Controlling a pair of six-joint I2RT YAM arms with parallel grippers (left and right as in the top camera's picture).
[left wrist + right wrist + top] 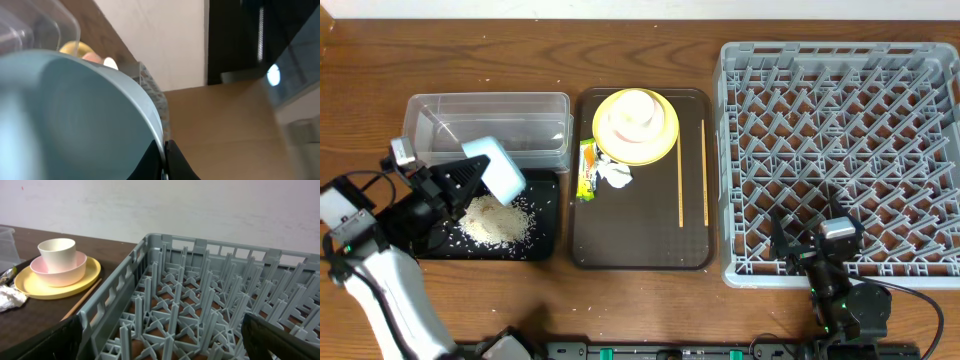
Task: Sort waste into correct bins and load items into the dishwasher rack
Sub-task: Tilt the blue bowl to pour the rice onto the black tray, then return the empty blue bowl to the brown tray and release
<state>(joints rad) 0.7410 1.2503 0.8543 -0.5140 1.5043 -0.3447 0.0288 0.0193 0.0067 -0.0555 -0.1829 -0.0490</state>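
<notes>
My left gripper needs to swing over, level the bowl, lower it and let it go, because the bare near part of the brown tray is below, to the right in the overhead view.
My left gripper is shut on the rim of the light blue bowl, held tilted on its side above the shallow black tray. A heap of white rice lies in that tray. In the left wrist view the bowl fills the lower left of the frame, its rim pinched between my fingers. The clear tub stands behind. The white cup sits in the pink bowl on the yellow plate. The snack wrapper, tissue and chopsticks lie beside it. My right gripper is open over the grey rack.
The plate, wrapper, tissue and chopsticks all rest on a dark brown serving tray between the black tray and the rack. Scattered rice grains lie around the heap. The right wrist view shows the rack's upright pegs close below my fingers.
</notes>
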